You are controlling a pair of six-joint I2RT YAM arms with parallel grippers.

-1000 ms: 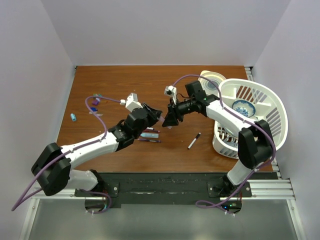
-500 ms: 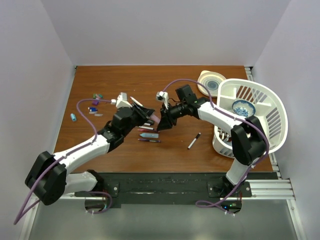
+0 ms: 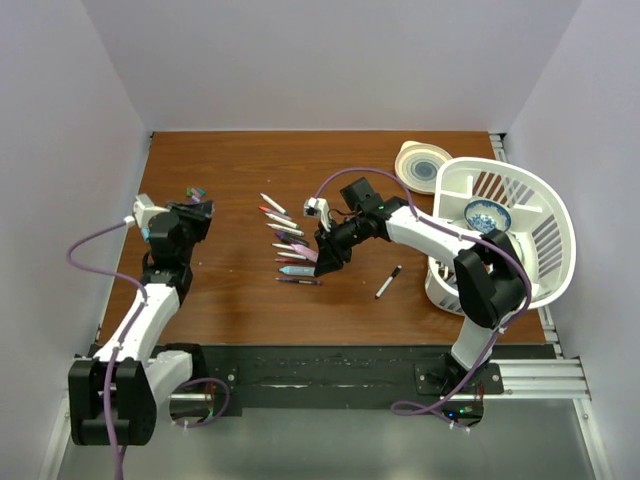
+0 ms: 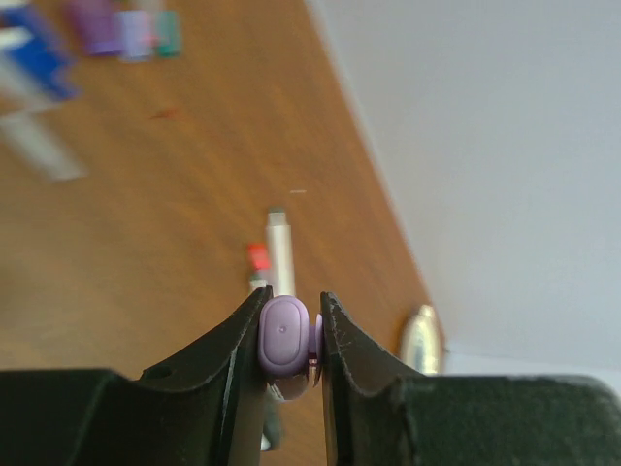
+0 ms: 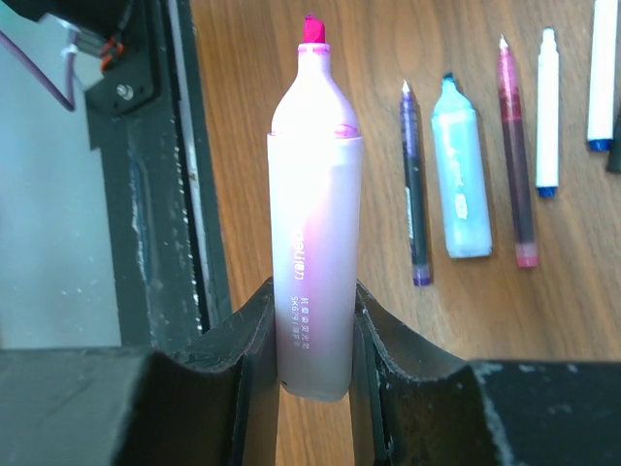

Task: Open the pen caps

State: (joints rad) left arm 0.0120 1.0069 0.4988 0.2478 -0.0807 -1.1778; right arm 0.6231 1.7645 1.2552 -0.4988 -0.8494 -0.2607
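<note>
My left gripper goes back and down to the bare wood on the near side (image 4: 85, 115) of the loose caps next, since the other caps are gathered there.
My left gripper (image 3: 196, 213) is at the far left of the table, shut on a small purple pen cap (image 4: 283, 335) held off the wood. Loose caps in purple and teal (image 4: 121, 26) and blue (image 4: 34, 63) lie just beyond it, and they also show in the top view (image 3: 195, 190). My right gripper (image 5: 315, 311) is shut on an uncapped pink highlighter (image 5: 312, 233) with its bare tip showing. In the top view this gripper (image 3: 325, 257) is at the right end of a row of uncapped pens (image 3: 283, 240).
A purple pen (image 5: 415, 184), a teal highlighter (image 5: 459, 175), a red pen (image 5: 514, 155) and white pens (image 5: 548, 107) lie side by side. A black pen (image 3: 388, 282) lies alone. A white basket (image 3: 520, 190) holding a bowl (image 3: 487, 215) and a round plate (image 3: 425, 165) stand at the right.
My left arm swung from the middle to the far left, carrying the purple cap away from the highlighter. My right gripper moved left and nearer with the highlighter, beside the pen row.
</note>
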